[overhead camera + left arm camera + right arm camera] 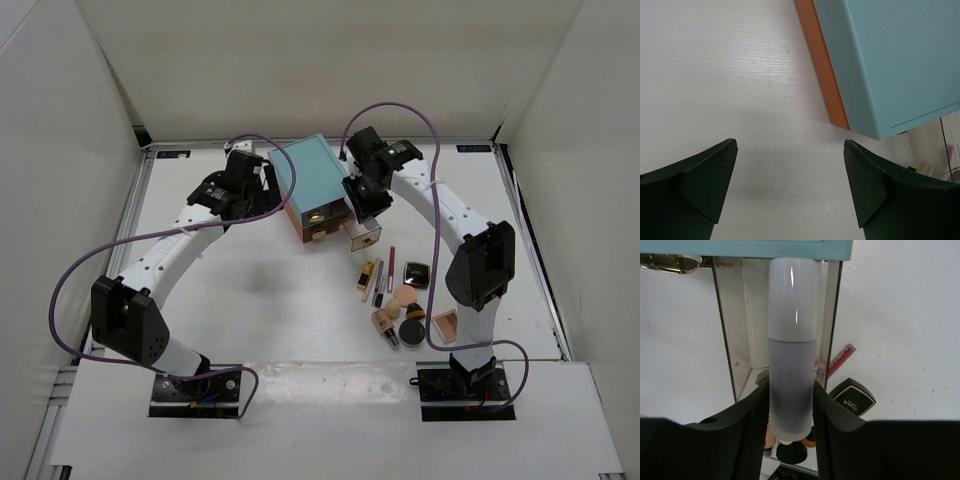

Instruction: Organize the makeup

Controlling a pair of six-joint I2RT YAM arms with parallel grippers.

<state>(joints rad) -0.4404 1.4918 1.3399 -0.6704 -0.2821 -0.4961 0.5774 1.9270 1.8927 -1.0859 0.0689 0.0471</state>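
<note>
My right gripper will next go down and release the silver-lilac tube [792, 330] into the open clear drawer below the gripper, since the tube already lines up lengthwise.
My right gripper [790, 392] is shut on the silver-lilac tube [792, 330] and holds it over the open clear drawer [729, 340] of the teal box [312, 180]. In the top view the right gripper [362, 203] is at the box's front right. On the table lie the gold lipstick tube [368, 274], slim sticks [380, 288], a red stick [391, 266], a black square compact [416, 274], peach sponges [404, 296], the round black compact [411, 330] and the tan-pink palette [446, 323]. My left gripper [790, 167] is open and empty beside the box's left side [890, 60].
The box has an orange base [822, 65] and a gold handle [670, 262]. The open drawer [362, 236] juts toward the makeup pile. White walls enclose the table on three sides. Purple cables loop over both arms.
</note>
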